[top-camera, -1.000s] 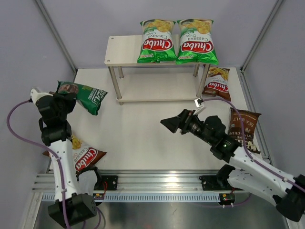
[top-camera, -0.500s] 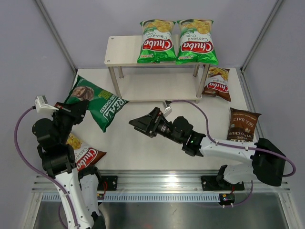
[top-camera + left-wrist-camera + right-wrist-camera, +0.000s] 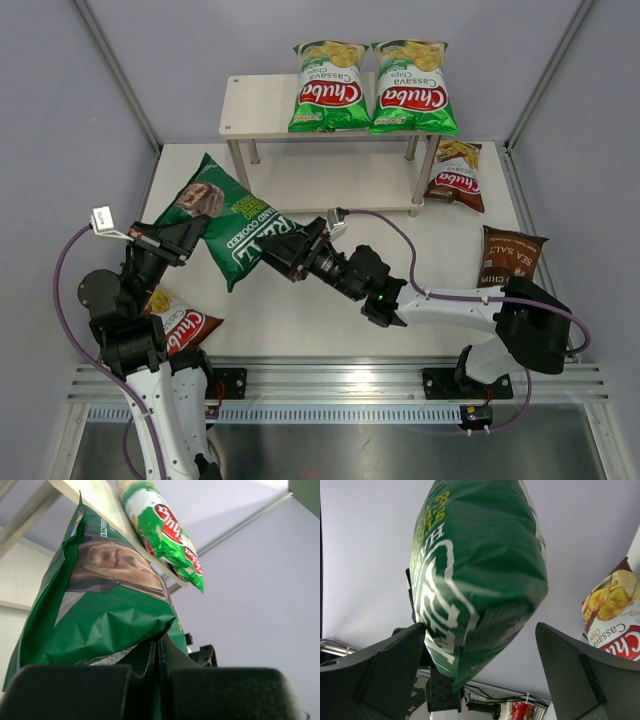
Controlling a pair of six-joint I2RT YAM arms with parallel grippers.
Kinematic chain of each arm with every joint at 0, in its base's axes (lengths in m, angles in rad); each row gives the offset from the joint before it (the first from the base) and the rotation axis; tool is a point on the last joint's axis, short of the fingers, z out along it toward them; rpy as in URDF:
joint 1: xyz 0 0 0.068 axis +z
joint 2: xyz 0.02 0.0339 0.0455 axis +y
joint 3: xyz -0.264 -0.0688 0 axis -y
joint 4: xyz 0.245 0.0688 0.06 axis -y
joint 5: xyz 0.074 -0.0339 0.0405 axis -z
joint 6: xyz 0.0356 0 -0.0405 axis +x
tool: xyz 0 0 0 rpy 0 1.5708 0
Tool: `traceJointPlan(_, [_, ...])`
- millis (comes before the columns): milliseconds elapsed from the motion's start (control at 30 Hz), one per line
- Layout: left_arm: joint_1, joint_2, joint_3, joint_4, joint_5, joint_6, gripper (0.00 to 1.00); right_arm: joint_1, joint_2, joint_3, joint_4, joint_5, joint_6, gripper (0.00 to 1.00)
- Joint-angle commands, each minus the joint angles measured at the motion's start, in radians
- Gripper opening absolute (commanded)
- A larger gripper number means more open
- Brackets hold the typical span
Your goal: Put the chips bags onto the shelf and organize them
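The bag's crumpled lower edge is already between the wide-open fingers, so the robot's right gripper needs to stay almost where it is next and close them on that end of the bag.
My left gripper is shut on the side edge of the dark green "REAL" chips bag and holds it up over the left of the table. In the left wrist view the jaws pinch the bag's side edge. My right gripper stands open with the bag's other end between its wide-apart fingers, not touching. Two bright green Chuba bags lie on the top board of the shelf.
A brown-red Chuba bag lies by the shelf's right legs, and a dark brown bag lies at the right edge. Another brown-red Chuba bag lies beside the left arm. The shelf's lower board holds nothing that shows.
The left arm has lifted the dark green bag and carried it right, toward the middle. The right arm has swung left, and its open jaws now straddle the bag's end.
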Motion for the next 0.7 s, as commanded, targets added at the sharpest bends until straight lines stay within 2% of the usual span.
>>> traceJointPlan(0, [-0.019, -0.024, 0.003, 0.156, 0.067, -0.07, 0.0, 0.01, 0.026, 0.054, 0.134, 0.052, -0.025, 0.99])
traceJointPlan(200, [-0.044, -0.037, -0.028, 0.185, 0.098, -0.069, 0.0, 0.009, 0.026, 0.086, 0.094, 0.067, -0.048, 0.99])
traceJointPlan(333, [-0.062, -0.044, -0.062, 0.236, 0.137, -0.052, 0.0, 0.009, 0.003, 0.081, 0.085, 0.081, -0.071, 0.91])
traceJointPlan(433, [-0.074, -0.055, -0.082, 0.246, 0.147, -0.02, 0.0, 0.007, -0.011, 0.063, 0.115, 0.09, -0.089, 0.77])
traceJointPlan(467, [-0.073, -0.057, -0.089, 0.253, 0.153, -0.018, 0.0, 0.009, -0.013, 0.051, 0.132, 0.09, -0.109, 0.67])
traceJointPlan(600, [-0.073, -0.04, -0.1, 0.253, 0.165, 0.015, 0.0, 0.009, -0.025, 0.029, 0.195, 0.07, -0.163, 0.46])
traceJointPlan(667, [-0.074, -0.035, -0.097, 0.231, 0.158, 0.058, 0.22, 0.009, -0.034, 0.014, 0.219, 0.057, -0.207, 0.41])
